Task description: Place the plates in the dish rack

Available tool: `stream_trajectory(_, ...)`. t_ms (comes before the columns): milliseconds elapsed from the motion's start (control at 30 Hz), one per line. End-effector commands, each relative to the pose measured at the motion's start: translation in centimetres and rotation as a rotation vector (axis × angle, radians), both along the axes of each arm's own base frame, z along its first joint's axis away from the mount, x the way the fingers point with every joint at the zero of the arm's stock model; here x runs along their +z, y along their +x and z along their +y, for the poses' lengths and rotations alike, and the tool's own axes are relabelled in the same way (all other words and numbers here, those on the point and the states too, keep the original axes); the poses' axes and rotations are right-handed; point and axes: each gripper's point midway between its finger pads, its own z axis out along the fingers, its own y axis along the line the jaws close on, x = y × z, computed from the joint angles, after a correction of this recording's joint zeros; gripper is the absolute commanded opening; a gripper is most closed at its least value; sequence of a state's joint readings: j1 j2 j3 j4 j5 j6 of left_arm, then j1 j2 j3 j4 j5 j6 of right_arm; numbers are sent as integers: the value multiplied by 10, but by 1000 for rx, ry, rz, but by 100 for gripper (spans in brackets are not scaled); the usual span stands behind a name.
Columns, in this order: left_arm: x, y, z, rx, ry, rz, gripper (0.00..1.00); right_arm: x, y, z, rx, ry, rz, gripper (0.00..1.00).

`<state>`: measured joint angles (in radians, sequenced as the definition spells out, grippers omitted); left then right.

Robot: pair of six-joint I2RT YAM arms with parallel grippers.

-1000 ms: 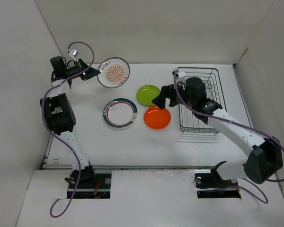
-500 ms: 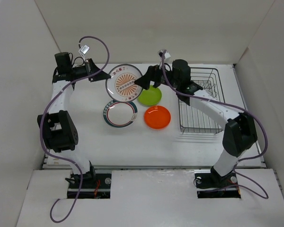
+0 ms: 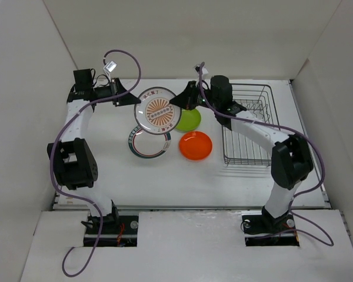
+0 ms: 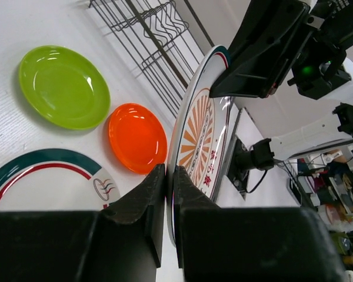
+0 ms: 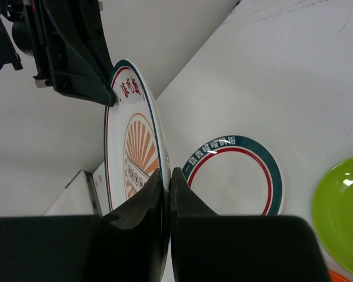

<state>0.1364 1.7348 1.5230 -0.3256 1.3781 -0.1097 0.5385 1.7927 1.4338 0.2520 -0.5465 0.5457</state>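
Note:
The sunburst plate should next go down inside the dish rack's edge nearest the lime green plate, after my right gripper turns downward over the far end of the dish rack.
A white plate with an orange sunburst centre (image 3: 159,110) hangs in the air over the table, held from both sides. My left gripper (image 3: 136,101) is shut on its left rim, and my right gripper (image 3: 175,103) is shut on its right rim. Seen from the left wrist, the sunburst plate (image 4: 203,132) stands on edge between the left gripper's (image 4: 170,176) fingers; in the right wrist view the same plate (image 5: 132,150) is pinched by the right gripper (image 5: 167,179). A green-and-red rimmed plate (image 3: 142,145), a lime green plate (image 3: 191,121) and an orange plate (image 3: 195,145) lie flat. The dish rack (image 3: 247,125) stands at the right.
White walls enclose the table on the left, back and right. Purple cables loop over both arms. The right arm's forearm crosses over the rack's left side.
The left gripper carried the sunburst plate rightward toward the centre. The right arm swung left from the rack, and its gripper went from open to shut on the plate's right rim.

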Motion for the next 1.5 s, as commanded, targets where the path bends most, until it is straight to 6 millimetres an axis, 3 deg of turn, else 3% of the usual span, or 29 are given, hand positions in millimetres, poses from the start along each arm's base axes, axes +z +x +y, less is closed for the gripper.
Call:
stream_trajectory(0, 39, -8, -4, -2, 10, -112, 0, 34, -9, 0, 55, 47, -78, 0)
stream_trajectory(33, 36, -3, -2, 30, 27, -101, 4, 41, -10, -10, 42, 41, -96, 0)
stream_trajectory(67, 38, -2, 0, 52, 42, -110, 17, 45, -2, -21, -7, 33, -108, 0)
stream_trajectory(100, 36, 1, 1, 69, 53, -108, 35, 37, 10, -42, -72, -2, -77, 0)
stream_trajectory(133, 36, 1, 2, 88, 65, -104, 94, 51, 13, -60, -124, -24, -124, 0)
stream_trajectory(167, 34, 6, 6, 135, 102, -105, 100, 53, 20, -76, -181, -51, -131, 0)
stream_trajectory(200, 30, 8, 8, 149, 117, -100, 100, 52, 40, -111, -322, -95, -128, 0)
stream_trajectory(233, 27, 9, 9, 157, 134, -111, 100, 49, 43, -131, -382, -145, -105, 0)
stream_trajectory(267, 21, 13, 13, 195, 161, -82, 100, 60, 41, -153, -444, -175, -138, 0)
stream_trajectory(300, 18, 16, 16, 211, 181, -94, 100, 66, 53, -187, -570, -207, -141, 0)
stream_trajectory(333, 19, 16, 18, 231, 196, -93, 100, 61, 51, -205, -623, -251, -116, 0)
stream_trajectory(367, 16, 20, 22, 257, 221, -99, 100, 76, 48, -222, -685, -274, -149, 0)
stream_trajectory(400, 11, 26, 31, 320, 278, -102, 100, 78, 47, -234, -738, -308, -150, 0)
stream_trajectory(433, 7, 28, 32, 339, 309, -99, 100, 69, 50, -261, -854, -385, -113, 0)
stream_trajectory(467, 4, 32, 37, 369, 332, -95, 100, 76, 50, -273, -911, -416, -120, 0)
stream_trajectory(567, -6, 38, 51, 447, 431, -98, 100, 69, 45, -308, -1063, -537, -90, 0)
stream_trajectory(667, -9, 42, 68, 534, 507, -105, 100, 69, 45, -326, -1155, -586, -83, 0)
stream_trajectory(833, -14, 36, 79, 604, 575, -110, 100, 58, 52, -335, -1223, -690, -60, 0)
stream_trajectory(900, -5, 34, 86, 639, 601, -138, 100, 53, 52, -339, -1254, -739, -53, 0)
stream_trajectory(1033, -11, 28, 90, 655, 627, -133, 100, 52, 55, -338, -1251, -749, -56, 0)
stream_trajectory(1467, -32, 25, 92, 638, 655, -97, 100, 8, 74, -330, -1175, -852, -20, 0)
